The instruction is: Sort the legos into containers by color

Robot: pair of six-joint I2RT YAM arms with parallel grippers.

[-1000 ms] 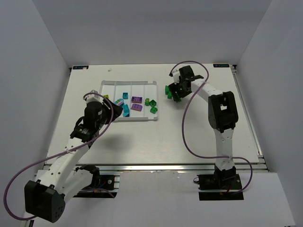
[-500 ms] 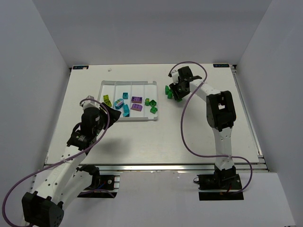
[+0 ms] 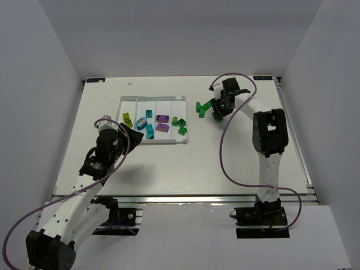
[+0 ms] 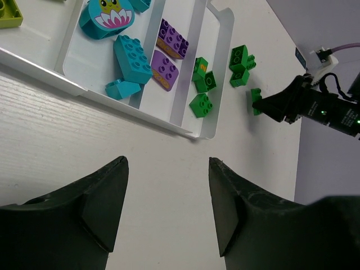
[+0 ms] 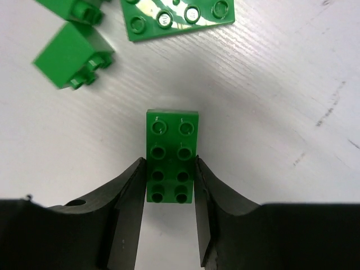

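Note:
My right gripper rises and carries the long green lego past the loose pile next, over the green container's empty far part (image 3: pixel 179 107), since green legos lie in it.
The white tray (image 3: pixel 153 99) has four long containers. They hold yellow-green (image 3: pixel 127 118), teal (image 3: pixel 150 132), purple (image 3: pixel 162 127) and green legos (image 3: pixel 183 131). Loose green legos (image 3: pixel 201 108) lie on the table right of the tray. My right gripper (image 5: pixel 169 169) is shut on a long green lego (image 5: pixel 171 152), its fingers pressing both long sides, with the brick lifted just off the table. From above, that right gripper (image 3: pixel 216 109) sits just right of the loose green pile. My left gripper (image 4: pixel 167 163) stands open with nothing in it, near the tray's front edge (image 4: pixel 140 109).
A flat green plate (image 5: pixel 177 17) and a small green brick (image 5: pixel 73 56) lie just beyond the held brick. A round teal piece with a flower picture (image 4: pixel 107 17) lies in the teal compartment. White walls close in the table on three sides.
My right gripper has closed its fingers onto the long green lego and shifted slightly right. The left arm drew back from the tray, then stayed still.

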